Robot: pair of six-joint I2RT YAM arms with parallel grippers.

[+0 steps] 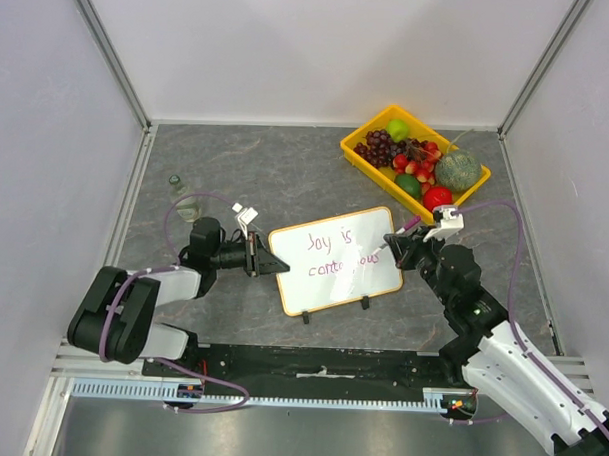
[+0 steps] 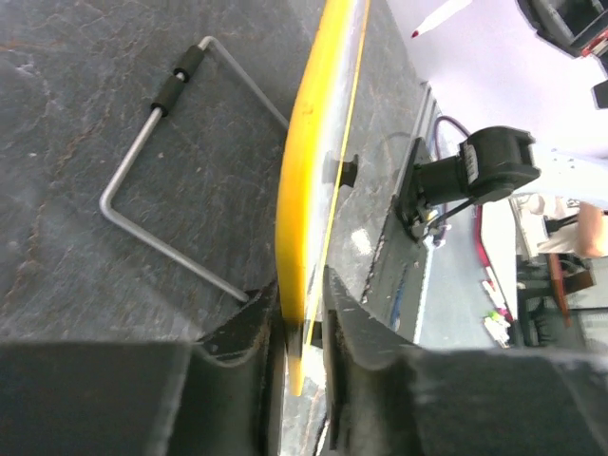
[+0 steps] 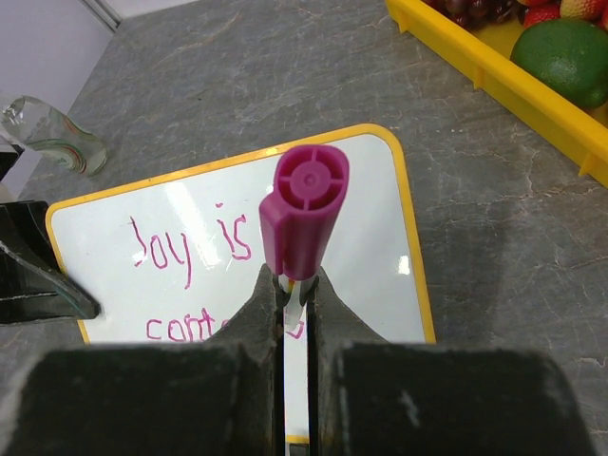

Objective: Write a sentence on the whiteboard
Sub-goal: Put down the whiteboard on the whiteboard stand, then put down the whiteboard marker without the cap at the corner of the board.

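Note:
I need to move my right gripper back and down next, to let go of the magenta marker on clear tabletop near the board's foot (image 1: 388, 324).
The whiteboard (image 1: 335, 285) stands tilted on its black feet in the middle of the table, its yellow edge (image 2: 302, 171) seen end-on in the left wrist view. The sentence (image 1: 334, 251), "Joy is" over "contagious", is in pinkish-red marker (image 3: 190, 249). My left gripper (image 1: 266, 259) straddles the board's left edge (image 2: 304, 318), jaws parted a little, with a slim gap on one side. My right gripper (image 1: 395, 247) is shut on a magenta marker (image 3: 304, 204) at the board's right end, over the last letters. The marker's tip is visible in the left wrist view.
A yellow tray (image 1: 359, 153) of fruit sits at the back right (image 3: 494, 81). A small glass bottle (image 1: 185, 197) stands at the left, behind my left arm. The board's wire stand (image 2: 142, 199) rests on the table behind it. Walls close in on three sides.

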